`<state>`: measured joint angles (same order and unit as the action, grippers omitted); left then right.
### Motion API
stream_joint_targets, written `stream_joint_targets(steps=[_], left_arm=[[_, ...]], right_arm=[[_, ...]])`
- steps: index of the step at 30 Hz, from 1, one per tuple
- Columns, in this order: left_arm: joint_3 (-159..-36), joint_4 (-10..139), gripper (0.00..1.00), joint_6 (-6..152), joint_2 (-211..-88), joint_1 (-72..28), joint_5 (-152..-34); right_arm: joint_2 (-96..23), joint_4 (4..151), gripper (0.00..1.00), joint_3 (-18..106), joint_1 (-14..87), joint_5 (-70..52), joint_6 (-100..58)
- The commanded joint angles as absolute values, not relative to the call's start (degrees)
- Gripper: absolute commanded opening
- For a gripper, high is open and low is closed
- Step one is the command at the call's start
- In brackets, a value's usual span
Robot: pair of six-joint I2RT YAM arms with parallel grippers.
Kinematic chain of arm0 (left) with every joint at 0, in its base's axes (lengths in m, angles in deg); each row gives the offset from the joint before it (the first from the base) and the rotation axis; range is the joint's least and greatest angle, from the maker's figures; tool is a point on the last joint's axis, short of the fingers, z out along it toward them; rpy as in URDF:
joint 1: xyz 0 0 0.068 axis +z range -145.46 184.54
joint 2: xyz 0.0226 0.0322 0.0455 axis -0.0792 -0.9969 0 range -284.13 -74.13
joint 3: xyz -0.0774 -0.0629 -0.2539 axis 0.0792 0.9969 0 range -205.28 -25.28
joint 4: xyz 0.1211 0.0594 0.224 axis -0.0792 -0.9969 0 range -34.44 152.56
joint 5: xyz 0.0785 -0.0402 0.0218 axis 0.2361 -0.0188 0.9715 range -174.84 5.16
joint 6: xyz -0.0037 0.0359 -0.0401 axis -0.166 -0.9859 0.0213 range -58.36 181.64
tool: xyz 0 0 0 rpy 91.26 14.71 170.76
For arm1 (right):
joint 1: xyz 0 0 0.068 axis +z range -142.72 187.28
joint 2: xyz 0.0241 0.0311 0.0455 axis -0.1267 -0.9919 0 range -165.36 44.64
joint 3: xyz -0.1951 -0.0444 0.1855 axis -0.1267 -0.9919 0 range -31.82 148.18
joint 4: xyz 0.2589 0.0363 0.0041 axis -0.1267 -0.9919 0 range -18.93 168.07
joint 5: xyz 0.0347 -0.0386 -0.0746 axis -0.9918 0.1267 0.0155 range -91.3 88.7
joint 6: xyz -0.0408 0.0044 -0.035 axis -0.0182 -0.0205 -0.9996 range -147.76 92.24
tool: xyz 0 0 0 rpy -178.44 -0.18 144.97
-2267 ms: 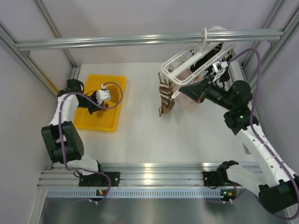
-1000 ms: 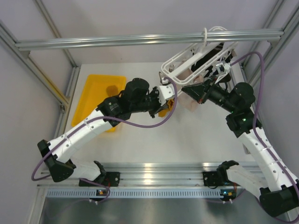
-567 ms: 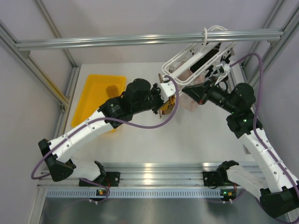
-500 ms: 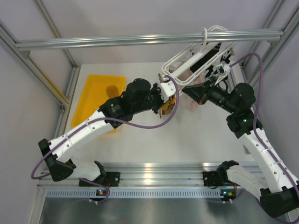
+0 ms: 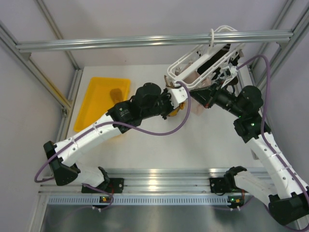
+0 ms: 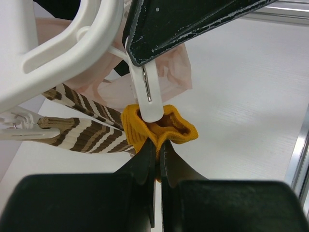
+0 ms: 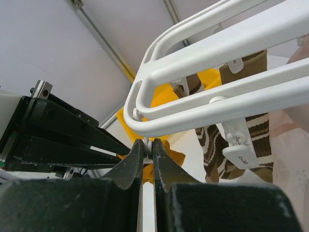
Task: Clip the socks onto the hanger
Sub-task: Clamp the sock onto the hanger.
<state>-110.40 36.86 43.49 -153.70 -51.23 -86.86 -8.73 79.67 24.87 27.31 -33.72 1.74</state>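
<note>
The lower end of the clip is inside the mustard sock's opening, so the robot should pull its left gripper to the left in the top view and let go of the sock's cuff (image 5: 182,105) (image 6: 166,126).
The white hanger (image 5: 203,60) hangs by its hook from the aluminium bar. My left gripper (image 6: 155,145) is shut on the cuff of a mustard sock (image 6: 166,128) and holds it up to a white clip (image 6: 147,94) whose lower end sits in the sock's opening. My right gripper (image 7: 148,147) is shut on the top of that clip, just under the hanger frame (image 7: 217,53). A brown and cream striped sock (image 6: 82,128) and a pale pink sock (image 6: 169,72) hang clipped beside it. A dark sock (image 5: 212,58) hangs further back.
A yellow tray (image 5: 99,104) lies at the left of the table. The long aluminium bar (image 5: 120,42) crosses above. My two arms meet under the hanger's near left corner, and the right gripper's black finger (image 6: 193,24) is close above the sock. Another clip (image 7: 239,153) dangles nearby.
My left arm has left the yellow tray and carried the mustard sock to the hanger, then moved it right and up to the clip. The right gripper has stayed on the clip.
</note>
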Motion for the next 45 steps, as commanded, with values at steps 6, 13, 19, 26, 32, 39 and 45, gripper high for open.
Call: stream_joint_targets(steps=[6, 13, 19, 26, 32, 39, 45], left_arm=[[-113.87, 40.32, 0.0, 43.0, -153.23, -51.62, -88.35], [-114.92, 40.93, 0.0, 43.01, -153.32, -51.8, -89.67], [-115.28, 41.02, 0.0, 42.3, -153.76, -52.06, -89.85], [-114.57, 41.2, 0.0, 42.13, -153.76, -52.06, -89.15], [-113.08, 41.99, 0.0, 42.83, -153.67, -51.97, -87.03], [-112.2, 42.51, 0.0, 43.62, -152.71, -51.01, -85.8], [-111.15, 41.99, 0.0, 45.9, -151.04, -48.64, -85.89]], right_arm=[[-9.15, 78.33, 0.0, 26.36, 28.11, -32.23, -3.14], [-9.15, 78.24, 0.0, 26.45, 28.46, -31.62, -4.03], [-9.24, 78.33, 0.01, 26.72, 28.73, -33.02, -4.29], [-8.89, 78.24, 0.45, 27.07, 28.9, -32.94, -4.46], [-7.66, 75.17, 0.6, 27.42, 28.73, -32.67, -5.25], [-2.48, 72.53, 0.61, 25.85, 28.55, -36.53, -6.4], [3.24, 69.82, 0.56, 23.03, 28.38, -38.04, -7.71]])
